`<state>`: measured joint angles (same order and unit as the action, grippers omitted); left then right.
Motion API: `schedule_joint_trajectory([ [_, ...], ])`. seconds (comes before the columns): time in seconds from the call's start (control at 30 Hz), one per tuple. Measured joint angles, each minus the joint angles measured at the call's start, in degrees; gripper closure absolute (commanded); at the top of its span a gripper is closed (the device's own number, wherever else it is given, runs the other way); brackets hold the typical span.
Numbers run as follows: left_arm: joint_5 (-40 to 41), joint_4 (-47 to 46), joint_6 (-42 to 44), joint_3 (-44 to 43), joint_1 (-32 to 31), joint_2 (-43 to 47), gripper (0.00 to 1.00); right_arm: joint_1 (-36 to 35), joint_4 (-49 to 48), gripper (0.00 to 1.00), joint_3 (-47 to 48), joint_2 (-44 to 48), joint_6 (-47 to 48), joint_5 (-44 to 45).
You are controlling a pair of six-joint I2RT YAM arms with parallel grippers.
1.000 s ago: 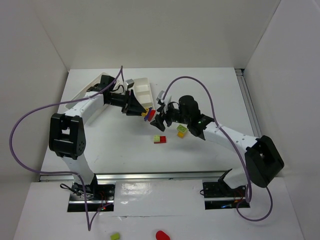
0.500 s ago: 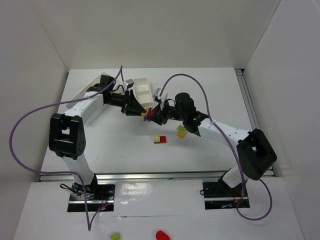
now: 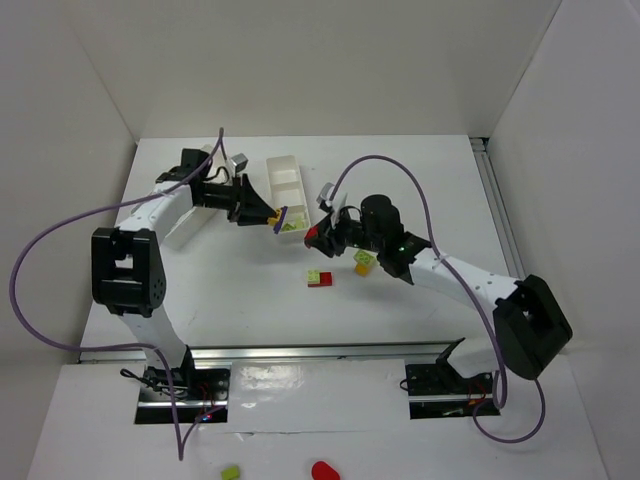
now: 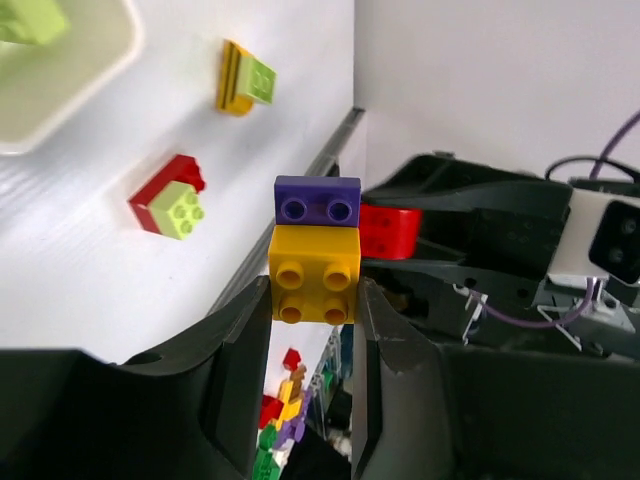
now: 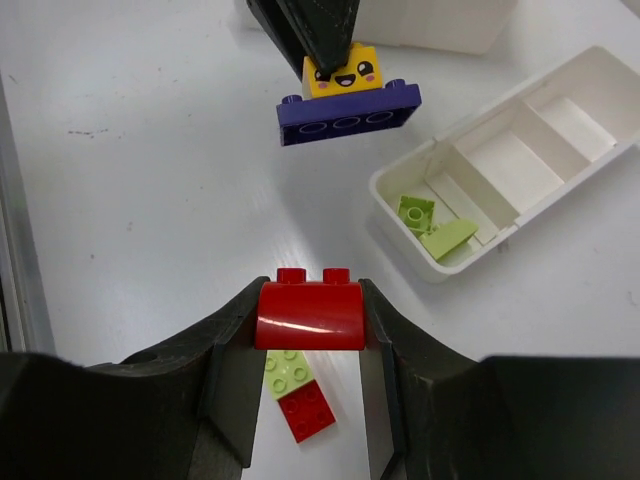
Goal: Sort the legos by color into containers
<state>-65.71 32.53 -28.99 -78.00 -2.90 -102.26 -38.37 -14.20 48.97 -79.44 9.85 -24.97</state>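
I will move my right gripper outward next, past the lime green pieces, to let go of the red brick [image 5: 310, 312], because the narrow tray's empty middle section [image 5: 516, 166] is outward of my gripper.
My left gripper [image 3: 277, 216] is shut on a yellow brick [image 4: 313, 272] with a purple plate [image 4: 317, 200] stuck on it, held in the air just in front of the narrow white tray [image 3: 290, 185]. The clump also shows in the right wrist view [image 5: 348, 95]. My right gripper [image 3: 318, 237] is shut on a red brick [image 5: 310, 312], a short gap from the left one. Lime green pieces [image 5: 430, 225] lie in the narrow tray's near compartment. A red-and-green clump [image 3: 320, 279] and a yellow-and-green clump [image 3: 363, 262] lie on the table.
The wider white tray [image 3: 183, 226] lies at the left, partly under my left arm. A purple cable loops over each arm. A green brick [image 3: 231, 472] and a red piece [image 3: 322, 470] lie off the table, below the arm bases.
The two grippers were together on one clump; now they are apart. The red brick has come off with my right gripper, and the yellow and purple pieces stay in my left, which has drawn back left.
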Motion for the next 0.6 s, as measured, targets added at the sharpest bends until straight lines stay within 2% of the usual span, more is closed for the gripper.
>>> schedule_joint_trajectory([
  [0.17, 7.1, 3.5, -0.2, -2.4, 3.0, 0.0, 1.00, 0.0, 0.8, 0.82, -0.4, 2.8, 0.0, 2.7],
  [0.37, 29.9, 11.1, 0.3, -15.8, 5.8, 0.5, 1.00, 0.0, 3.0, 0.82, 1.7, 1.7, -0.8, 6.3],
  [0.5, 39.4, 12.9, 0.2, -18.3, 7.3, 2.9, 1.00, 0.0, 4.9, 0.82, 10.2, -4.9, -2.6, 9.3],
  [0.6, 43.6, 14.2, 0.0, -17.5, 7.6, 4.3, 1.00, 0.0, 8.1, 0.84, 22.5, -14.5, -4.3, 11.6],
])
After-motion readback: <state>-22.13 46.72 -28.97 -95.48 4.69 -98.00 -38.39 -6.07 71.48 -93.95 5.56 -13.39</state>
